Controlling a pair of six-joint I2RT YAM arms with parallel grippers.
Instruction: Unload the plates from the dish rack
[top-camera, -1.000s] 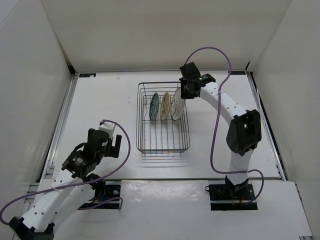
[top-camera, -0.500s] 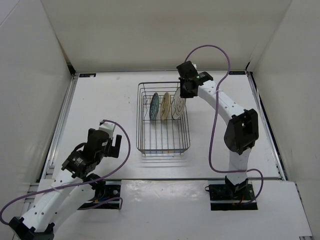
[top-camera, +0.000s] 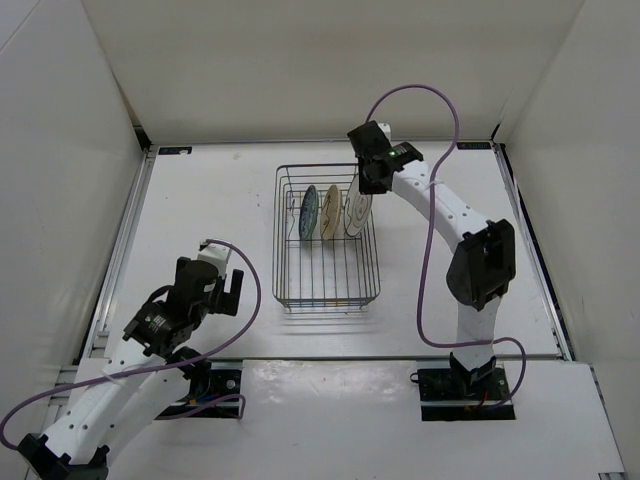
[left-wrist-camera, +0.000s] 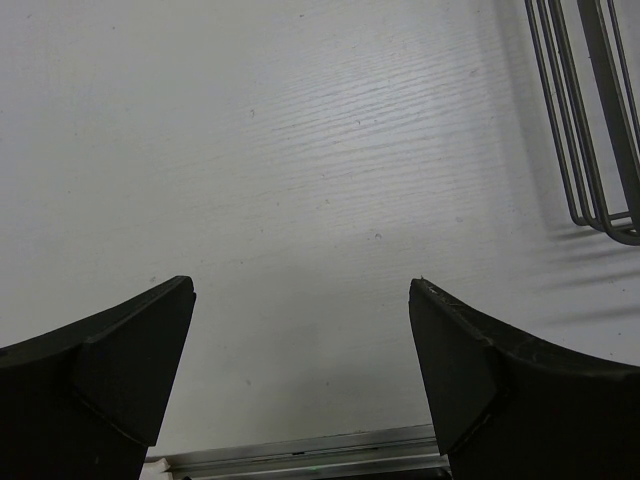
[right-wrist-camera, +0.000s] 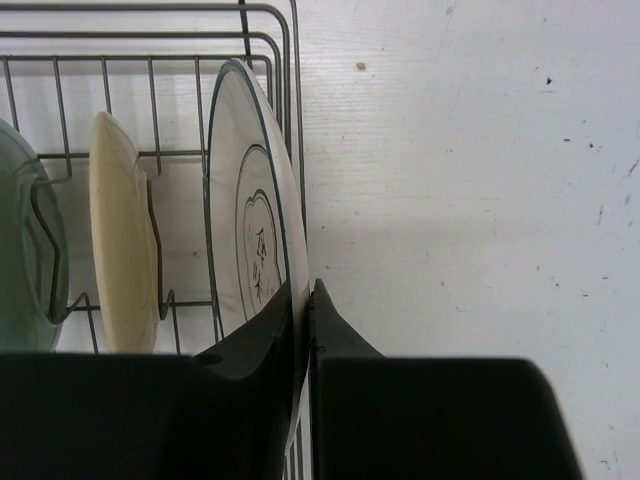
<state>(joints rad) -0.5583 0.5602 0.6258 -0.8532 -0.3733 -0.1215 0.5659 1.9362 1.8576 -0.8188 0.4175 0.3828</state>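
I should lift the white plate up past the dish rack's wires with my right gripper next, move it to the right in the top view and tilt it down where the table lies bare (top-camera: 414, 244) (right-wrist-camera: 468, 255).
The dark wire dish rack (top-camera: 327, 285) stands mid-table. Three plates stand on edge between its tines: teal-blue (top-camera: 309, 209) at the left, cream-beige (top-camera: 331, 211) in the middle, white with a dark rim ring (top-camera: 356, 212) at the right. My right gripper (top-camera: 366, 183) is above the rack's far right side, shut on the rim of the white plate (right-wrist-camera: 250, 240); one finger is on each face. The cream plate (right-wrist-camera: 120, 245) and the teal plate (right-wrist-camera: 25, 250) stand to its left. My left gripper (left-wrist-camera: 300, 310) is open and empty over bare table, left of the rack (left-wrist-camera: 590, 120).
White walls enclose the table on the left, back and right. A metal rail (left-wrist-camera: 300, 462) runs along the near table edge below my left gripper. A purple cable (top-camera: 430, 190) loops along the right arm.
My right gripper has shifted slightly left and back at the white plate's top rim. The left arm has not moved.
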